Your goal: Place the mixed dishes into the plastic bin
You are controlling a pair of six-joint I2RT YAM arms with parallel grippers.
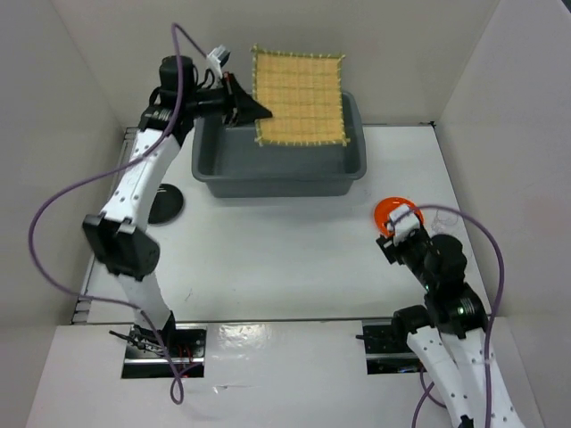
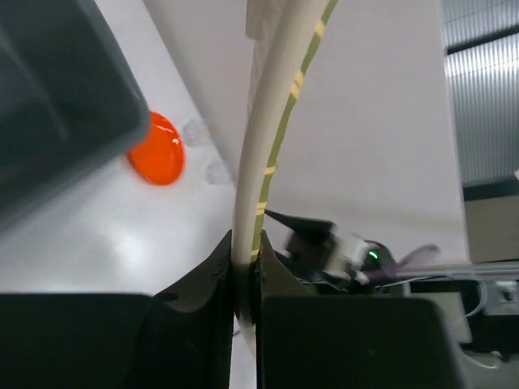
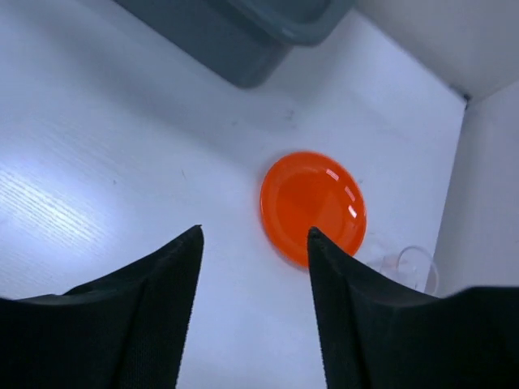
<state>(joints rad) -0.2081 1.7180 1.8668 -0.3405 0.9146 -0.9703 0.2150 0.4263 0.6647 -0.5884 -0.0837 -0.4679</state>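
Note:
The robot's left gripper will next lower the mat (image 1: 300, 96) past the bin's rim onto the bin's open bottom and let it go, because the mat is still hanging above the bin.
My left gripper (image 1: 248, 107) is shut on the left edge of the square tan bamboo mat (image 1: 300, 96) and holds it over the back of the grey-blue plastic bin (image 1: 278, 183). In the left wrist view the mat (image 2: 272, 121) shows edge-on between the jaws of the left gripper (image 2: 246, 267). The orange plate (image 1: 391, 210) lies on the table at the right. My right gripper (image 3: 254, 235) is open and empty just above and short of the orange plate (image 3: 312, 207). A clear glass cup (image 1: 442, 218) stands right of the plate. The black plate (image 1: 168, 204) lies left of the bin, partly behind the left arm.
White walls close in the table at the back and both sides. The bin's corner (image 3: 251, 32) is at the top of the right wrist view. A glass cup (image 3: 413, 267) stands close to the right wall. The right gripper (image 1: 394, 232) is beside the plate.

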